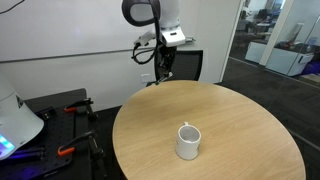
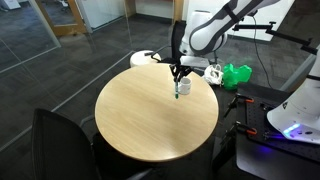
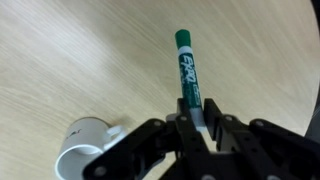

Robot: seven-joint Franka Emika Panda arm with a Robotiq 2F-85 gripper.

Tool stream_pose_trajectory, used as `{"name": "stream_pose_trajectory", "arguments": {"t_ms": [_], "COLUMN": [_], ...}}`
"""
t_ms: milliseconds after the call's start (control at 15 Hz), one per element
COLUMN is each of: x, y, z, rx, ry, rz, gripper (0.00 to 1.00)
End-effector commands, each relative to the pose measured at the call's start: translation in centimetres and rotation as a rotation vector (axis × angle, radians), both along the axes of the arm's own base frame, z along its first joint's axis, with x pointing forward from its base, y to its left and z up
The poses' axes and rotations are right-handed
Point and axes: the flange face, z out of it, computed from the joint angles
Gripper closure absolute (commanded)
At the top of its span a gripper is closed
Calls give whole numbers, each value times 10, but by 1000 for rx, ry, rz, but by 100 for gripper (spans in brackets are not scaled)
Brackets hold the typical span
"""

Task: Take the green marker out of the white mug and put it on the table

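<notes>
The green marker hangs clear of the white mug, so next the robot should lower its gripper away from the mug to the bare tan tabletop and let go of the whitish end.
My gripper [image 3: 200,125] is shut on the whitish end of the green marker [image 3: 186,70], which sticks out ahead of the fingers over the tan table [image 3: 70,50]. The white mug [image 3: 85,142] stands on the table at the lower left of the wrist view, beside the gripper and apart from the marker. In both exterior views the gripper [image 1: 165,68] [image 2: 179,74] hangs above the table [image 1: 230,120] [image 2: 140,110], higher than the mug [image 1: 188,141] [image 2: 186,89]. The marker [image 2: 178,90] shows as a green streak under the fingers.
A black chair [image 1: 185,62] stands behind the table by the robot base, and another chair [image 2: 55,135] at the near side. A green cloth [image 2: 237,74] and a white object [image 2: 145,58] lie beyond the table edge. A black cart with tools [image 1: 60,110] stands alongside.
</notes>
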Motion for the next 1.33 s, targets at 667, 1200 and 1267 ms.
{"name": "stream_pose_trajectory", "arguments": {"t_ms": [667, 1200, 1267], "x": [70, 86, 88], "y": [23, 37, 38], "z": [-87, -153, -160], "rx": [96, 99, 93], "ry": [281, 399, 400], "rz": [229, 277, 281], "gripper": [95, 95, 95]}}
